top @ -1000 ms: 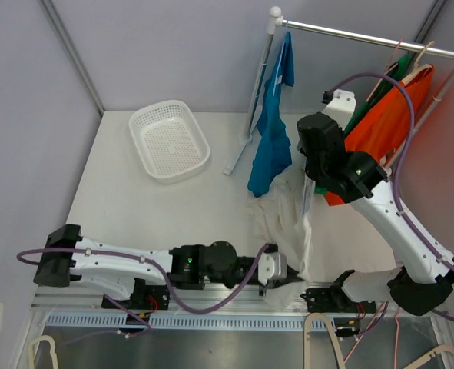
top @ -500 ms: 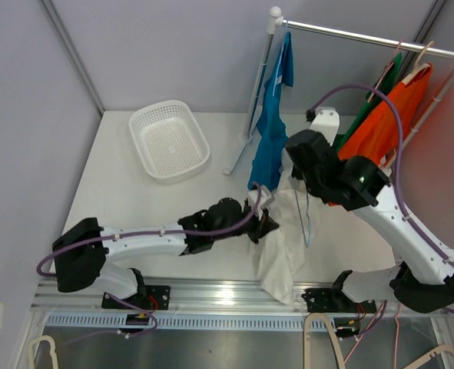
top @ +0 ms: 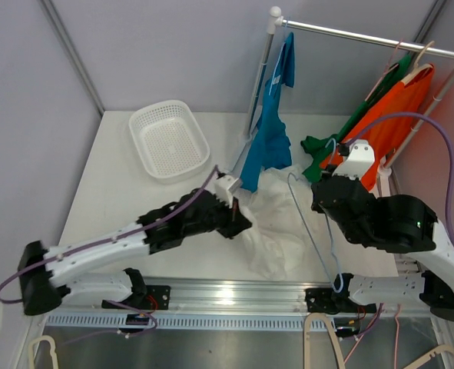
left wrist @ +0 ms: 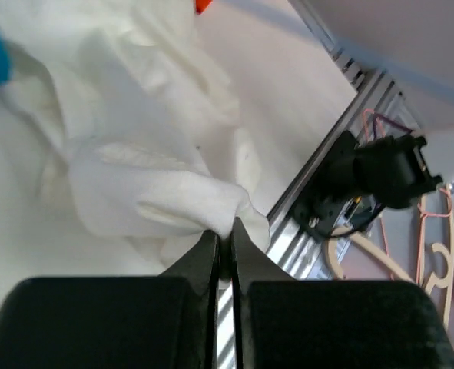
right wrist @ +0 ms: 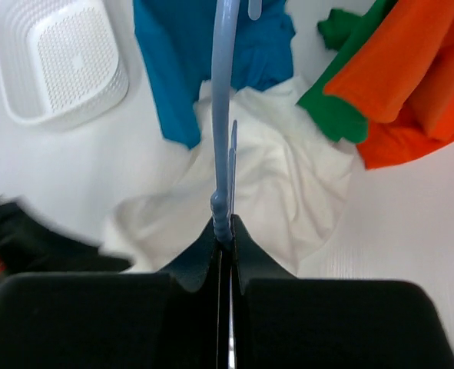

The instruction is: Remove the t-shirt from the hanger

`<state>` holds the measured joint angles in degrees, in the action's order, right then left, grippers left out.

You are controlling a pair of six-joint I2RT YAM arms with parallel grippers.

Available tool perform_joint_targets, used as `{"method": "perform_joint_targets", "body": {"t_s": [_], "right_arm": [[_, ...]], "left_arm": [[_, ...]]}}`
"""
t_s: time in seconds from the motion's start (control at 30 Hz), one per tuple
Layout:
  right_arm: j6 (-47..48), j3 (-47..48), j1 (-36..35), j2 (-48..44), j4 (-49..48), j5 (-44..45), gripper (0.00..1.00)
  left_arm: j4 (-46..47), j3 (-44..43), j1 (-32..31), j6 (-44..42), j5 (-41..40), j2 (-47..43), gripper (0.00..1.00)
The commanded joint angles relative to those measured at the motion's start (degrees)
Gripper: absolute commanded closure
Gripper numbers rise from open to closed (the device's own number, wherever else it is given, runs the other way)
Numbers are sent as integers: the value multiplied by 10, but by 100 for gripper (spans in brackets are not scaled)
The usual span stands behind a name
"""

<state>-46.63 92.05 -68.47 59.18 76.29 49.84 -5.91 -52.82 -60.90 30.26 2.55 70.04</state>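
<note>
The hanger is already bare, so I will move my right gripper up and outward to the rack's bar (top: 316, 30) beside the blue shirt and release the hanger there.
The white t-shirt (top: 276, 227) lies crumpled on the table in front of the rack. My left gripper (top: 240, 217) is shut on a fold at its left edge, as the left wrist view shows with cloth (left wrist: 150, 177) pinched between the jaws (left wrist: 225, 231). My right gripper (top: 324, 204) is shut on the thin light-blue hanger (top: 303, 207) and holds it above the shirt. In the right wrist view the hanger (right wrist: 220, 115) rises bare from the jaws (right wrist: 225, 227), with the shirt (right wrist: 280, 184) spread below it.
A white basket (top: 169, 140) sits at the back left. A blue shirt (top: 271, 138) hangs from the rack rail (top: 365, 34), with orange (top: 392, 115) and green (top: 319, 150) garments to its right. Spare hangers (left wrist: 434, 254) lie beyond the front rail.
My left gripper moved from the front edge back and left, dragging the white shirt. My right arm swung the hanger towards the front, and the shirt still lies crumpled on the table.
</note>
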Motion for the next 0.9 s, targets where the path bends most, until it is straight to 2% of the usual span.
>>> {"method": "perform_joint_targets", "body": {"t_s": [0.0,0.03,0.07,0.1,0.13,0.2,0.27,0.33,0.4,0.43,0.47,0.5,0.53,0.57,0.6,0.67,0.73,0.77,0.87], "right_arm": [[86,-12,13,6,-94,111,100],[120,-19,38,8,-129,113,100],[153,-22,55,10,-204,108,100],[213,-27,75,17,-241,80,100],[238,-25,122,22,-297,60,100],[297,-18,171,39,-348,-12,100],[324,1,235,55,-402,-47,100],[355,41,274,92,-427,-95,100],[364,86,327,128,-418,-123,100],[371,112,341,167,-407,-137,100],[377,159,369,185,-406,-148,100],[384,177,381,202,-410,-158,100],[385,194,396,217,-413,-166,100],[387,226,411,246,-423,-206,100],[388,240,437,261,-431,-228,100],[388,270,459,305,-448,-283,100],[383,304,484,331,-472,-310,100],[380,314,491,357,-477,-331,100],[378,398,510,411,-452,-347,100]], "left_arm": [[-98,27,-4,25,-78,-154,99],[-122,-1,3,13,-94,-183,99],[-165,-17,13,8,-100,-224,99],[-189,-37,28,2,-95,-232,99],[-213,-109,62,-12,-91,-233,99],[-269,-162,98,-26,-84,-214,99],[-297,-269,164,-49,-32,-187,99],[-326,-351,236,-70,31,-139,99],[-356,-474,286,-78,63,-77,99],[-371,-509,331,-77,106,-50,99],[-391,-625,366,-75,132,7,99],[-391,-667,366,-75,149,8,99],[-407,-708,393,-65,159,74,99],[-405,-786,405,-57,197,108,99],[-394,-852,418,-33,221,142,99],[-293,-887,445,-7,248,206,99],[-154,-876,461,8,235,230,99],[-114,-876,466,4,205,236,99],[22,-861,480,-48,165,251,99]]}}
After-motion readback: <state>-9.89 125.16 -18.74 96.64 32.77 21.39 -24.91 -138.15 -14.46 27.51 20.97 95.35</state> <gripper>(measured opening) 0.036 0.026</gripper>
